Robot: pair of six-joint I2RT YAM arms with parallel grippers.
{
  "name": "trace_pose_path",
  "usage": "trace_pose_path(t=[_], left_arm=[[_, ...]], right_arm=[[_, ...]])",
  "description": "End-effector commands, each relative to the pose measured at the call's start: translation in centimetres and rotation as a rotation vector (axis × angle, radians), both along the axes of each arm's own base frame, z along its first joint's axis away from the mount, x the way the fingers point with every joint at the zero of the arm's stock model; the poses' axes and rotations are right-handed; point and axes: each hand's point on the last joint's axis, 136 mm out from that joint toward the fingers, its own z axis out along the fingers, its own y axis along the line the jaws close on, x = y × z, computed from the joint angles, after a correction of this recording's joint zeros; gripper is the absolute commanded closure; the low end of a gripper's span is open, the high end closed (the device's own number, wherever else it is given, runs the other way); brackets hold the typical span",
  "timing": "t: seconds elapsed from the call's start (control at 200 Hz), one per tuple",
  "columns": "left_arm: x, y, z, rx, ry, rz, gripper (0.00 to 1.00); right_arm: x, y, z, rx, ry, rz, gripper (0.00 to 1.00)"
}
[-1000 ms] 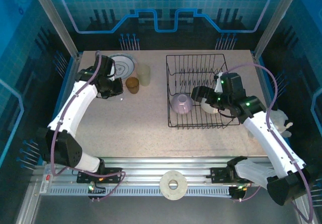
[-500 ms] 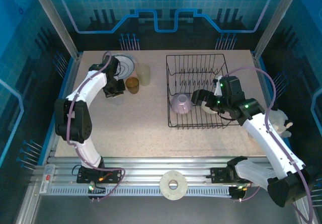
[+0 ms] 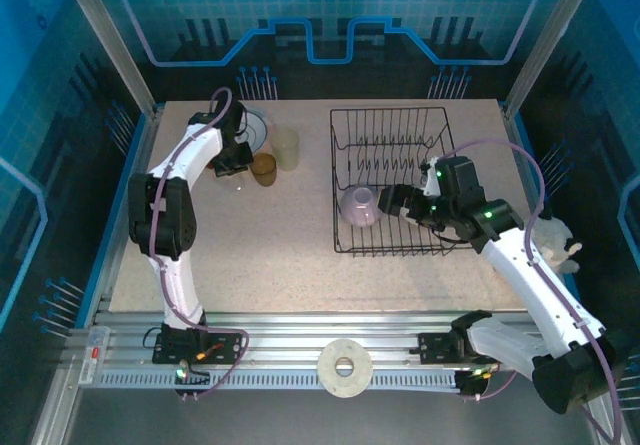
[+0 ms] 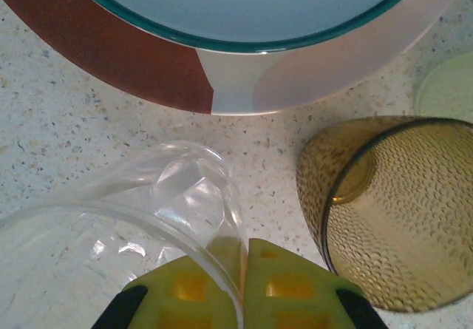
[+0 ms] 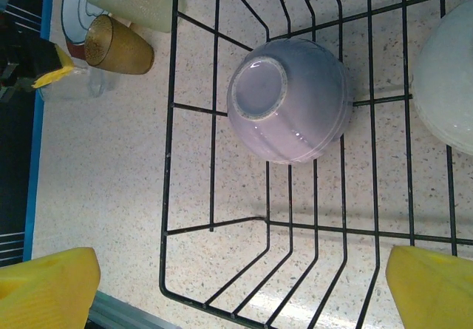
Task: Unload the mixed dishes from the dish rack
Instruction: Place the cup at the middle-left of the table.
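The clear glass cup needs to come down next in my left gripper, beside the amber cup, toward the tabletop that shows through it. Then my left gripper needs to let go of the clear glass cup's rim.
The black wire dish rack stands at the right of the table. A lilac bowl lies upside down in it, with a cream cup beside it. My right gripper hovers open over the rack's near part, just right of the lilac bowl, with nothing between its fingers. At the far left sit a green-striped plate on a red-rimmed plate, an amber cup and a pale yellow-green cup. My left gripper is shut on the rim of a clear glass cup, beside the amber cup.
A white ring lies on the front rail between the arm bases. Bare speckled tabletop stretches between the plates and the rack. Blue walls close in the table on three sides.
The left arm has folded up and swung its gripper back and right, toward the plates and the amber cup. The right gripper has slid a little nearer and left over the rack.
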Motion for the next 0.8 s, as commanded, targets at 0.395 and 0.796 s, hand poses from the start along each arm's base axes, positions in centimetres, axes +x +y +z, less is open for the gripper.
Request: trace_pose_path(t=[0.395,0.796], left_arm=[[1.0,0.9,-1.6,0.026,0.049,0.04,1.0],[1.1,0.6,-1.8,0.009,0.048,0.04,0.85]], right_arm=[[-0.9,0.1,0.2,0.015,-0.003,0.015,0.0],[-1.0,-0.1,0.1,0.009,-0.002,0.015,0.0]])
